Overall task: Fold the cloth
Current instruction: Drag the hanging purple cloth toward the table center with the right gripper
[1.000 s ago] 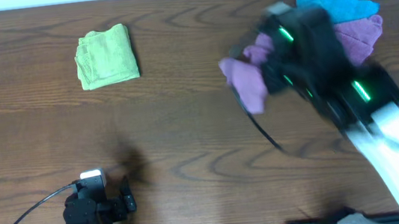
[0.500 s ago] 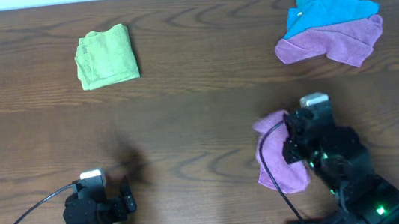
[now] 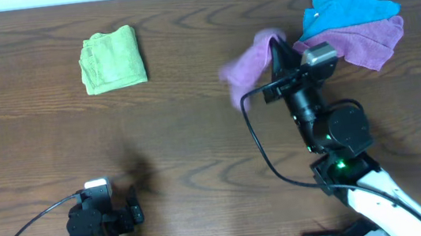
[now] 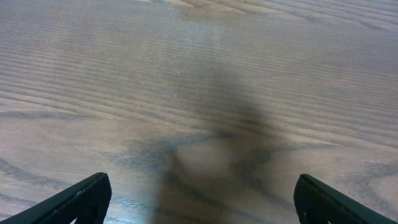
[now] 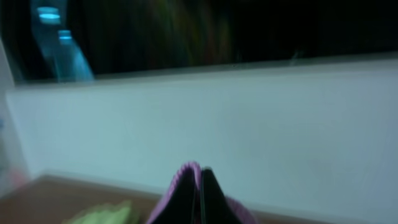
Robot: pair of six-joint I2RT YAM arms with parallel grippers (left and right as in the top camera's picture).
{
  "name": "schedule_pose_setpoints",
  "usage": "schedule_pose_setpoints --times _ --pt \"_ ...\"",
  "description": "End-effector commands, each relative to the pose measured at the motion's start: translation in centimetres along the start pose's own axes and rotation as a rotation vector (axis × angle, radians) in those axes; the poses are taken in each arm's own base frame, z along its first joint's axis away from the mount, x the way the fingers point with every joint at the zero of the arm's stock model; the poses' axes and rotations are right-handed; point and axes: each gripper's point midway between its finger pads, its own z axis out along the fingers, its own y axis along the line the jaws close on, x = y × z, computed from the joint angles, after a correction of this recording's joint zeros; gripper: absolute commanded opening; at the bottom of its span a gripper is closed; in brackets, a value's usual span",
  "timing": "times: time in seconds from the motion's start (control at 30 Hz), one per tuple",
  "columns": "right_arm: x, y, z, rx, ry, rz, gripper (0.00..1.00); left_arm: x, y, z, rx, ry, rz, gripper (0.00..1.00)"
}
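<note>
The light purple cloth (image 3: pixel 246 65) goes down on the table's empty middle next, as my right gripper moves back and down before opening.
My right gripper (image 3: pixel 275 55) is shut on a light purple cloth (image 3: pixel 246 65) and holds it in the air above the table's back right, blurred by motion. In the right wrist view the shut fingers (image 5: pixel 199 186) pinch the purple cloth (image 5: pixel 180 186) and point towards a pale wall. My left gripper (image 3: pixel 118 212) rests at the front left, open and empty; its wrist view shows two dark fingertips (image 4: pixel 199 199) wide apart over bare wood.
A folded green cloth (image 3: pixel 112 59) lies at the back left. A blue cloth (image 3: pixel 348 3) lies on a darker purple cloth (image 3: pixel 369 40) at the back right corner. A black cable (image 3: pixel 266 151) trails from the right arm.
The right arm swung from the back right down to the front of the table, then back up towards the back, carrying the light purple cloth all along. The left arm has not moved.
</note>
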Motion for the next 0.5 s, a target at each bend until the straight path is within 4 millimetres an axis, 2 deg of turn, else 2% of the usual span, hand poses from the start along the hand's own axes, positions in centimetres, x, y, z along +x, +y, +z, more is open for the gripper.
schedule_pose_setpoints --times 0.0,0.03,0.1,0.17,0.23,0.27,0.33,0.37,0.4,0.43,0.47 --pt "1.9 1.0 0.6 -0.019 0.046 -0.047 0.02 1.9 0.1 0.3 0.001 0.067 0.015 0.95" --pt "4.9 1.3 0.4 -0.027 0.141 -0.062 0.02 1.9 0.1 0.3 0.000 0.067 0.014 0.95" --pt "8.1 1.7 -0.3 -0.039 0.240 -0.079 0.03 1.9 0.1 0.3 0.000 0.068 0.014 0.95" --pt "11.4 2.2 -1.5 -0.058 0.339 -0.096 0.08 1.9 0.1 0.3 0.000 0.067 0.015 0.95" --pt "14.7 2.8 -3.1 -0.085 0.431 -0.114 0.02 1.9 0.1 0.3 0.000 0.067 0.014 0.95" --pt "16.2 3.4 -4.1 -0.107 0.472 -0.122 0.02 1.9 0.1 0.3 0.001 0.068 0.014 0.95" --pt "18.2 4.6 -5.8 -0.152 0.523 -0.133 0.12 1.9 0.1 0.3 0.001 0.067 0.015 0.95" --pt "19.1 5.8 -6.9 -0.192 0.546 -0.137 0.43 1.9 0.1 0.3 0.000 0.067 0.015 0.95" --pt "19.4 6.6 -7.5 -0.218 0.556 -0.140 0.86 1.9 0.1 0.3 0.000 0.067 0.015 0.95" --pt "19.7 7.5 -8.0 -0.245 0.563 -0.142 0.99 1.9 0.1 0.3 0.000 0.067 0.014 0.95" --pt "19.8 8.2 -8.4 -0.268 0.566 -0.142 0.99 1.9 0.1 0.3 0.000 0.067 0.015 0.95"
